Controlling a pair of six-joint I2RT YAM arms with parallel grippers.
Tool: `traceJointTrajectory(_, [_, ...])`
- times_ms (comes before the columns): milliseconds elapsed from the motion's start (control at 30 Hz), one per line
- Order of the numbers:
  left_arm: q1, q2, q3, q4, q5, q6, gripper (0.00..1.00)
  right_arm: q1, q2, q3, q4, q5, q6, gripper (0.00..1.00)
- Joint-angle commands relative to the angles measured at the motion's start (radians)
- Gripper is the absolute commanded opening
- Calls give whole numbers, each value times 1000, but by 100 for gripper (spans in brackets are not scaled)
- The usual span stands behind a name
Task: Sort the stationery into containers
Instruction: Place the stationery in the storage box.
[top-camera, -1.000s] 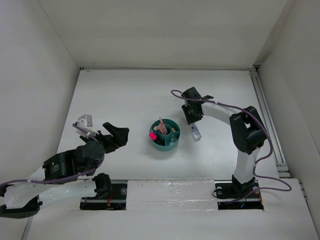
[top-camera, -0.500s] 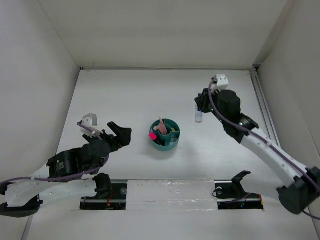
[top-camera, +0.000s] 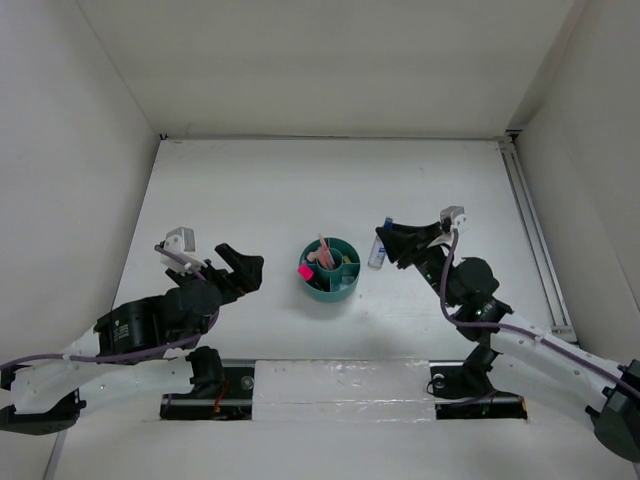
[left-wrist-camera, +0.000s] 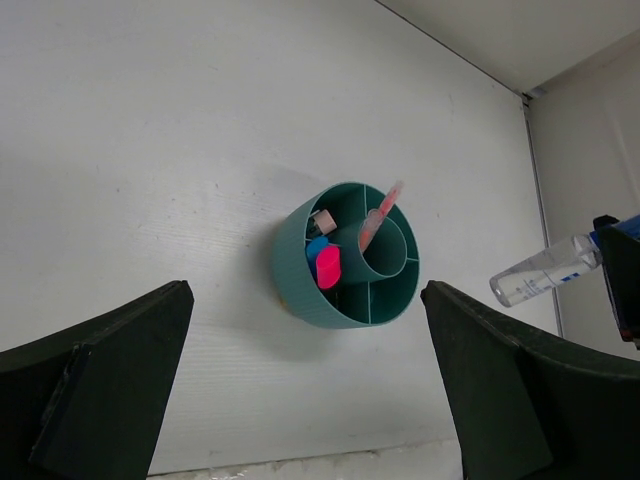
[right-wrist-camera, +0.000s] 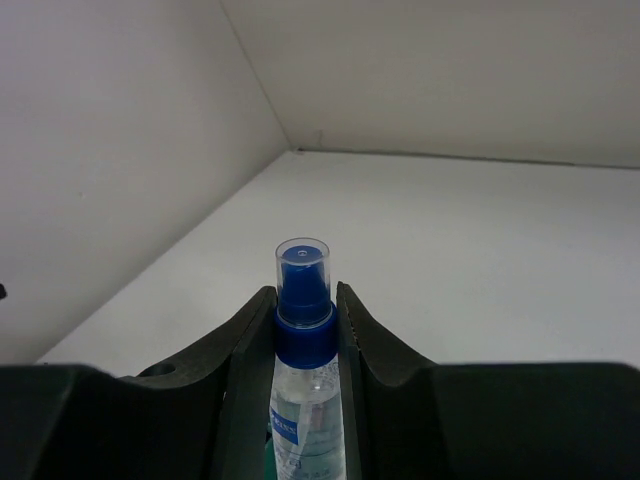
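Observation:
My right gripper holds the bottle. It should next carry the bottle over to the organizer's roomy near section (top-camera: 343, 282), which is below and left in the top view, then lower and release it.
The round teal organizer (top-camera: 329, 268) stands mid-table; it also shows in the left wrist view (left-wrist-camera: 345, 255). Pinkish pencils (left-wrist-camera: 381, 214) lean in its central cup. A pink-capped marker (left-wrist-camera: 327, 266) and a blue-capped one (left-wrist-camera: 316, 246) stand in an outer compartment, with a small pale piece (left-wrist-camera: 322, 222) beside them. My right gripper (top-camera: 388, 243) is shut on the clear blue-capped bottle (top-camera: 377, 252), held just right of the organizer. In the right wrist view the fingers clamp the bottle (right-wrist-camera: 303, 400) at its blue collar. My left gripper (top-camera: 243, 262) is open and empty, left of the organizer.
White walls close in the table on the left, back and right. A metal rail (top-camera: 530, 230) runs along the right side. The arm bases sit on a strip (top-camera: 340, 380) at the near edge.
My right arm has moved up, lifting the bottle it already held near the organizer's right rim. The left arm has barely moved.

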Motion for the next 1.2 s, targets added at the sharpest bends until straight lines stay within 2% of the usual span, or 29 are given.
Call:
traceJointTrajectory(0, [-6,2,7,-15,-33,-13,100,50,-23,-15,266,49,-27,0])
traceJointTrajectory(367, [-6,4,-2,4,-23,-2,100,156,138,-46,490,129,-75,0])
traceJointTrajectory(900, [-6,22,-3,22,-14,16,100,194,354,-147,803,140,-75,0])
traceJointTrajectory(1167, [-6,54,-3,31,-5,25,100,194,414,-181,883,130,-84,0])
